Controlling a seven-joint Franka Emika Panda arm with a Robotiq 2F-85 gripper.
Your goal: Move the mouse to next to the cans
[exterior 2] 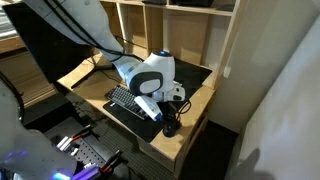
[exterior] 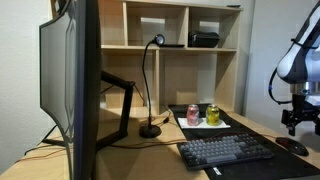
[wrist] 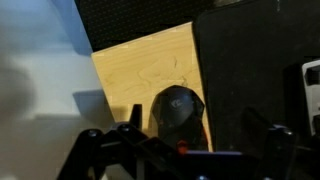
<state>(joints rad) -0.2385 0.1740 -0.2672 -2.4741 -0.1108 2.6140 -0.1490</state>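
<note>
The robot's open gripper will next go down over the black domed mouse (exterior: 291, 146) (wrist: 180, 108), with one finger down along each long side, because the fingers are still above the mouse.
The black domed mouse (wrist: 180, 108) lies where the black desk mat meets bare wood, and also shows in an exterior view (exterior: 294, 147). My gripper (wrist: 192, 125) is open, hanging just above it with one finger on each side and not touching it. It also shows in both exterior views (exterior: 296, 125) (exterior 2: 170, 120). The pinkish-red can (exterior: 193, 115) and the yellow-green can (exterior: 213, 114) stand upright side by side behind the keyboard, well away from the mouse.
The wide dark grey keyboard (exterior: 226, 151) lies between the mouse and the cans. A big monitor (exterior: 70, 80) fills one side of the desk. A gooseneck lamp (exterior: 150, 128) stands by the cans. A shelf unit (exterior: 185, 48) backs the desk.
</note>
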